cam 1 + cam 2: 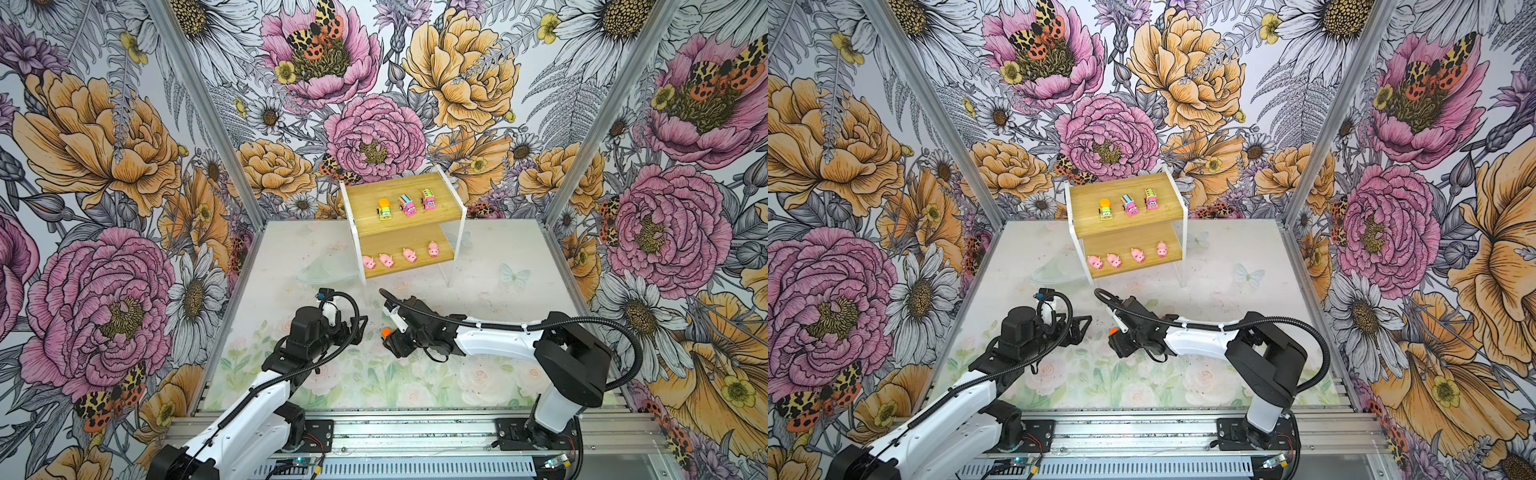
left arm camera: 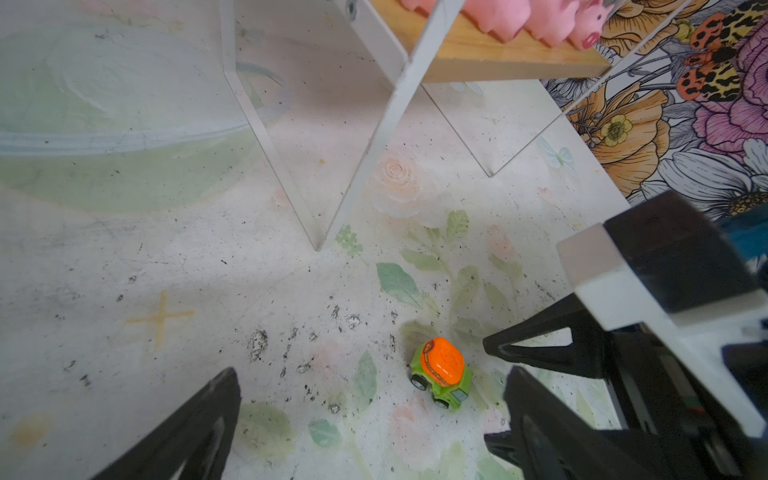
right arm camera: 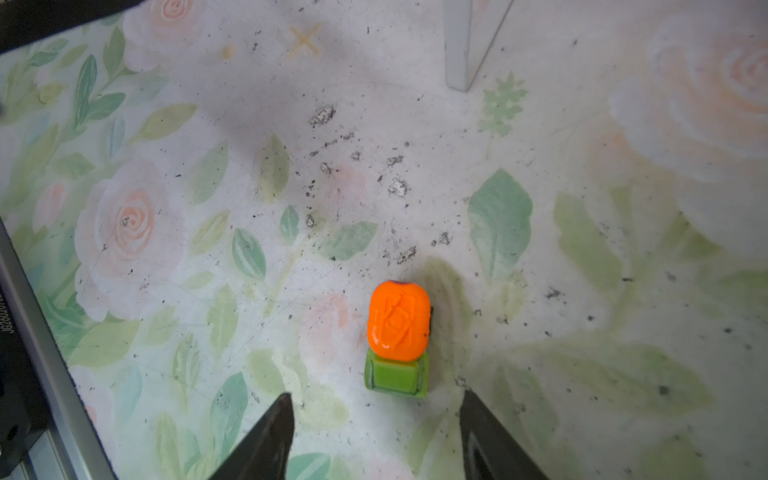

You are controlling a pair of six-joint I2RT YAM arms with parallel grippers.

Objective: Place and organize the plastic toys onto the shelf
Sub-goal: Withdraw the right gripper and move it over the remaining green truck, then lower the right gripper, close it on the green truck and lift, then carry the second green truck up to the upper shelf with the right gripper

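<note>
The green truck's orange top [image 1: 385,331] [image 3: 399,321] is below and just past my open right gripper's fingers, lined up between both, so I will lower the gripper around it next.
The shelf [image 1: 415,243] stands at the back of the table in both top views. Its upper board holds a green truck [image 1: 384,208] and two pink striped cars [image 1: 407,205]. Several pink pigs [image 1: 386,260] line the lower board. A second green truck with an orange top [image 3: 398,336] stands on the table mat [image 1: 386,332] between the two arms. My right gripper [image 3: 376,401] is open, its fingertips just short of the truck's green cab, one to each side. My left gripper [image 2: 374,374] is open and empty, and the truck [image 2: 441,374] lies ahead of it near one finger.
A pale green hat shape is printed on the table mat left of the shelf. The shelf's white leg [image 2: 332,199] comes down close behind the truck. Floral walls close in three sides, and an aluminium rail [image 1: 415,432] runs along the front.
</note>
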